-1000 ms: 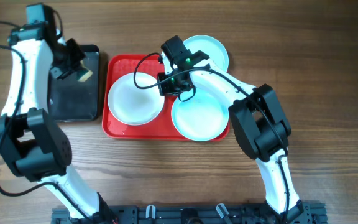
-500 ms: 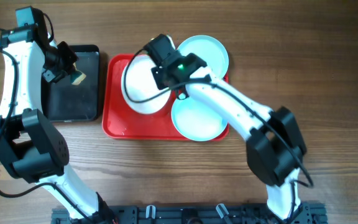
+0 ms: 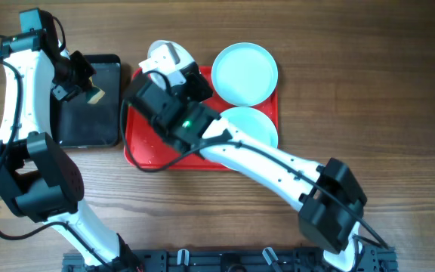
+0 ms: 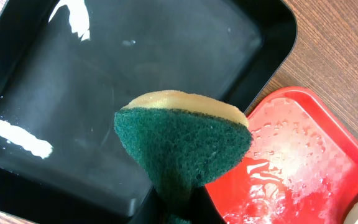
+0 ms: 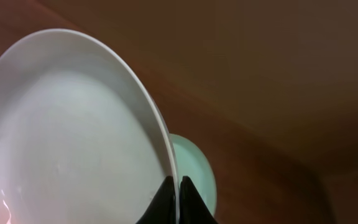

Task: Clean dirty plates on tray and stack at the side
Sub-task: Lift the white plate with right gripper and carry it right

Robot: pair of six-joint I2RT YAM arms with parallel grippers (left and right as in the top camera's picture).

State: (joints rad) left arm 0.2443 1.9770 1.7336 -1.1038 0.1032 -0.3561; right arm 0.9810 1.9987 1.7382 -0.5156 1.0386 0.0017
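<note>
The right gripper moves past the turquoise plates and down next, and releases the plate on the empty tabletop to the gripper's right in the overhead view.
My right gripper (image 5: 176, 188) is shut on the rim of the cream-white plate (image 5: 73, 137) and holds it tilted on edge above the far left of the red tray (image 3: 137, 148). The plate shows in the overhead view (image 3: 163, 54) past the right wrist. One turquoise plate (image 3: 244, 72) lies at the tray's far right corner, and another (image 3: 257, 124) lies on the tray, partly hidden by my right arm. One turquoise plate (image 5: 196, 175) shows behind the held plate. My left gripper (image 4: 185, 208) is shut on a green and yellow sponge (image 4: 182, 143) above the black tray (image 4: 104, 81).
The black tray (image 3: 89, 128) stands left of the red tray, close beside it. The red tray is wet in the left wrist view (image 4: 291, 168). Wooden table surrounds both. My right arm crosses the red tray diagonally.
My right gripper has lifted the cream-white plate off the tray, tilted it and moved it up. The left arm shifted slightly left earlier, then held still.
</note>
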